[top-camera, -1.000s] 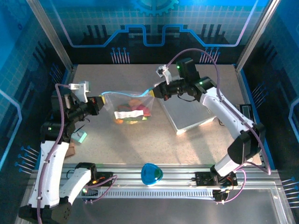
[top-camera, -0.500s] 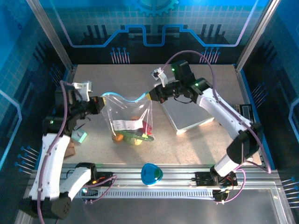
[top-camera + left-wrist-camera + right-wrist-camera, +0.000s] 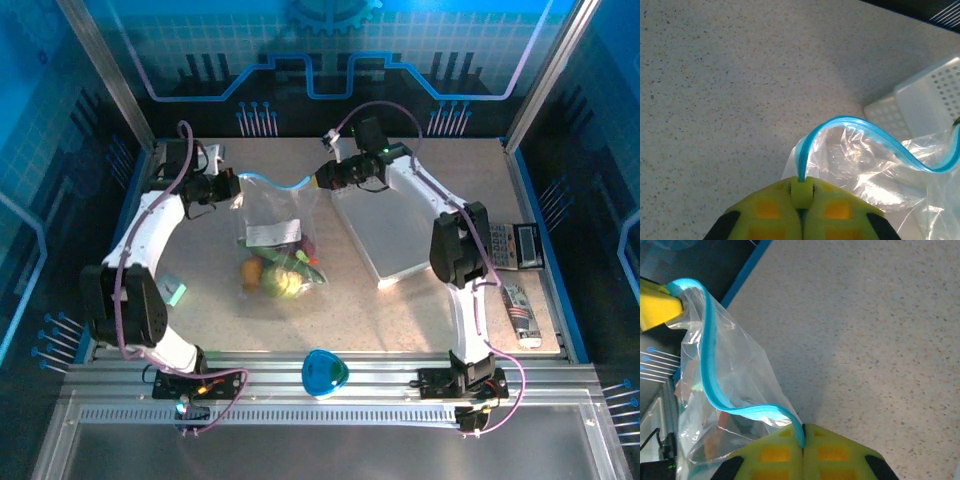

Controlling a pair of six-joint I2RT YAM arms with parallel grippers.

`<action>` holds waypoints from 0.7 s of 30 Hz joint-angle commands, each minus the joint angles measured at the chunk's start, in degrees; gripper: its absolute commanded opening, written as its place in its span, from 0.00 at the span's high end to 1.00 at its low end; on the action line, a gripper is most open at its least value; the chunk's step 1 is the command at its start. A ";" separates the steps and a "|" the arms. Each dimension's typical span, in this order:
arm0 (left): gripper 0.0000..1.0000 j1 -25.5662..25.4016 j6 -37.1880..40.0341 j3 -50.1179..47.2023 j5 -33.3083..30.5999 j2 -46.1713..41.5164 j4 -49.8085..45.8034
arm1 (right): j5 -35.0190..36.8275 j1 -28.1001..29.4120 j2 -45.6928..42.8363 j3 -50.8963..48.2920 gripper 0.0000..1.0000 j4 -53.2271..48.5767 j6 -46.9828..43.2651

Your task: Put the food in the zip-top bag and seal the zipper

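Note:
My left gripper will lower the end of the light-blue zipper next and let it go on the table, because the bare tabletop is below my gripper.
The clear zip-top bag (image 3: 290, 212) hangs slanted between my two grippers, above the table's back middle, its bottom toward the front. My left gripper (image 3: 234, 185) is shut on the left end of the light-blue zipper (image 3: 275, 184). My right gripper (image 3: 319, 180) is shut on its right end. The zipper sags in a wave between them. The food (image 3: 279, 277) lies bunched at the bag's bottom: green, orange and red pieces. In the left wrist view the zipper (image 3: 866, 128) curves away from my gripper (image 3: 801, 187) over the crinkled bag (image 3: 865, 172). In the right wrist view the zipper (image 3: 708, 367) runs from my gripper (image 3: 803, 438) toward the left fingertip (image 3: 657, 306).
The white perforated basket (image 3: 392, 235) sits right of the bag, also seen as a basket (image 3: 927, 97) in the left wrist view. A calculator (image 3: 505, 245) and a remote (image 3: 521, 315) lie at the right edge. A blue object (image 3: 325, 372) rests on the front rail, a small teal piece (image 3: 175, 292) at left.
Both arms have carried the bag toward the back of the table. The bag now slants with its bottom swung toward the front, the food is still at its bottom, and the zipper sags more.

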 commanded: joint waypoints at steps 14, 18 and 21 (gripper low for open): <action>1.00 1.26 -0.24 12.43 3.95 22.66 7.93 | 3.47 -0.77 6.25 3.80 0.97 6.82 0.93; 0.96 1.26 -1.26 11.67 4.41 22.54 9.11 | 4.57 -0.96 4.70 1.60 0.80 9.16 1.35; 0.86 1.26 -1.72 10.56 3.56 21.31 10.02 | 6.09 -0.97 2.20 -1.04 0.67 11.12 1.21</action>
